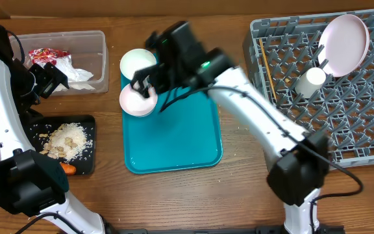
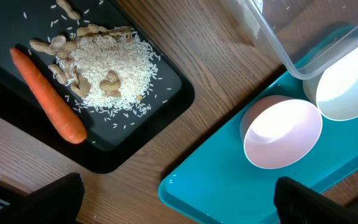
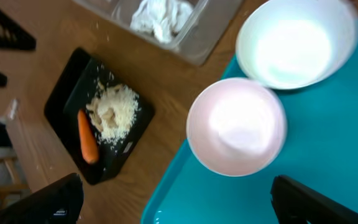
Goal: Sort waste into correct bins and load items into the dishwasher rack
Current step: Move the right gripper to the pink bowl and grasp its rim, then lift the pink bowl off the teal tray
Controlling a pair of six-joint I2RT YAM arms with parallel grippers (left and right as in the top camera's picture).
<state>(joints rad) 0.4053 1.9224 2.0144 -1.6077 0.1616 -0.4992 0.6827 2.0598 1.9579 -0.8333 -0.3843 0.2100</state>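
Note:
My right gripper moves down onto the pink bowl's left rim next, one finger inside and one outside, because that rim stands clear of the white bowl [image 1: 137, 62].
A pale pink bowl [image 1: 135, 103] and a white bowl [image 1: 137, 62] sit side by side at the teal tray's far left end. My right gripper [image 1: 145, 88] is open and empty well above the pink bowl [image 3: 236, 127], with the white bowl [image 3: 297, 43] beyond it. My left gripper [image 1: 47, 78] is open and empty, held above the table by the clear tub [image 1: 89, 39]. The tub holds a red wrapper [image 1: 44, 54] and white napkins [image 1: 76, 71]. The black tray [image 1: 86, 162] holds rice and scraps [image 2: 114, 71] and a carrot [image 2: 45, 93].
The grey dishwasher rack [image 1: 343, 123] stands at the right with a pink plate [image 1: 345, 44], a white cup [image 1: 310, 81] and a wooden stick [image 1: 267, 68] in it. The teal tray [image 1: 174, 143] lies mid-table between the bins and the rack. A few rice grains lie on the wood.

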